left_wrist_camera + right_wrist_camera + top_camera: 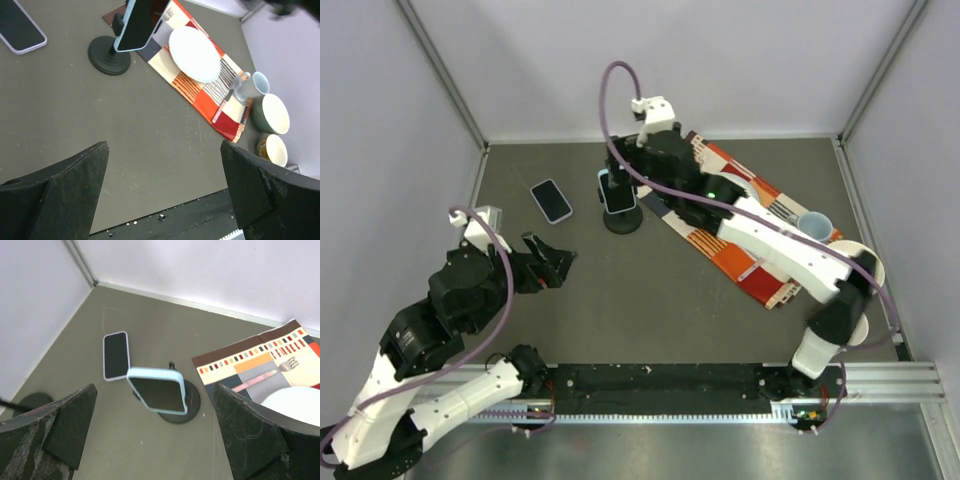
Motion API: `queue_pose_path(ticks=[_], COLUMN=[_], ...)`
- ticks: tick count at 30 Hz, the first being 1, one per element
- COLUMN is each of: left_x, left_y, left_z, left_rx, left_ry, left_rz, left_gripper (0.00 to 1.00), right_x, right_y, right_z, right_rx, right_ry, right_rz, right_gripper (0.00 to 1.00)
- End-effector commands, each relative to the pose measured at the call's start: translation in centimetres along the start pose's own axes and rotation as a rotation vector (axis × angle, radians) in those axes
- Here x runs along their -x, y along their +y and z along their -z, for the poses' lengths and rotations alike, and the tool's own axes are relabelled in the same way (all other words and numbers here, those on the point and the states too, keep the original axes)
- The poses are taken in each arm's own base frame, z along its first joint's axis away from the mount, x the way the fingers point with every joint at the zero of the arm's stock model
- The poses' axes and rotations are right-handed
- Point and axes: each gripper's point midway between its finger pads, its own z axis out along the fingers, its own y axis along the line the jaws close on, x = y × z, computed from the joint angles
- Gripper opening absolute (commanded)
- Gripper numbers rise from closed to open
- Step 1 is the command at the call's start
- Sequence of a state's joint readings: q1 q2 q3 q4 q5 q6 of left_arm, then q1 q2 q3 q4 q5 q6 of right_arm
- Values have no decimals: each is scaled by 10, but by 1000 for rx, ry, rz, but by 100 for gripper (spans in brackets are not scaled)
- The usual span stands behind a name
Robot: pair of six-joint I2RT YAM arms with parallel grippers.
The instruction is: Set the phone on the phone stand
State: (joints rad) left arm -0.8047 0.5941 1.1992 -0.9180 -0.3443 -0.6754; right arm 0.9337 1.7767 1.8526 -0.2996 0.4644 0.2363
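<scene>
The second stand is by the side, so next I should swing my left gripper to the left in the top view and turn it onto that stand's clamp head.
A phone in a light blue case point(616, 190) rests tilted on the black phone stand point(623, 221), screen outward. It also shows in the left wrist view point(135, 25) on the stand's round base point(109, 56), and in the right wrist view point(157, 392) over the stand point(194, 404). My right gripper point(638, 172) hovers just above and behind it, open, touching nothing point(154, 435). A second phone in a lilac case point(551, 200) lies flat to the left of the stand point(115, 355). My left gripper point(552, 262) is open and empty, high over the table point(165, 190).
A striped red and orange placemat point(740, 235) lies right of the stand, carrying a white plate point(195, 54) and a fork. A grey mug point(252, 86), a green bowl point(272, 114) and a smaller bowl point(272, 149) stand at its right end. Walls enclose the table.
</scene>
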Motion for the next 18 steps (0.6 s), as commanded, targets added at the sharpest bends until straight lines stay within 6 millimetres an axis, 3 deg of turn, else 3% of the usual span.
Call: queue_pose_path(ticks=[1,2,3,4,5,7,8,11,14,18], left_x=[-15,-19,-23,-36,-33,-34,-36,-30,-3,16], left_y=[16,14,18,28,31,44,48,73,121,159], left_z=[-26,-33,-40,-52,-55,-67,-73,-78,-63,-28], left_rx=[115,126,169,258,300,382,390,432,587,744], left_ry=[23,60,88,154,156,155,154,127,42,-77], left_rz=[-1,-23,-36,-63,-55,-24,-3,69,169,300], left_gripper=[98,98,98,98,98,98,98,98,98,98], right_x=[28,-2,-11,-2,-39,-50,-85,-113,-123,-123], right_y=[-13,-20,-24,-30,-39,-45,-52,-51,-42,-40], right_z=[74,76,83,107,107,130,131,139,142,145], right_rx=[105,107,121,154,148,201,197,259,327,349], right_ry=[-53,-9,-2,-38,14,-3,50,62,80,73], right_rz=[-8,22,25,6,12,-16,-17,-35,0,-4], right_gripper=[99,99,99,99,99,99,99,99,99,99])
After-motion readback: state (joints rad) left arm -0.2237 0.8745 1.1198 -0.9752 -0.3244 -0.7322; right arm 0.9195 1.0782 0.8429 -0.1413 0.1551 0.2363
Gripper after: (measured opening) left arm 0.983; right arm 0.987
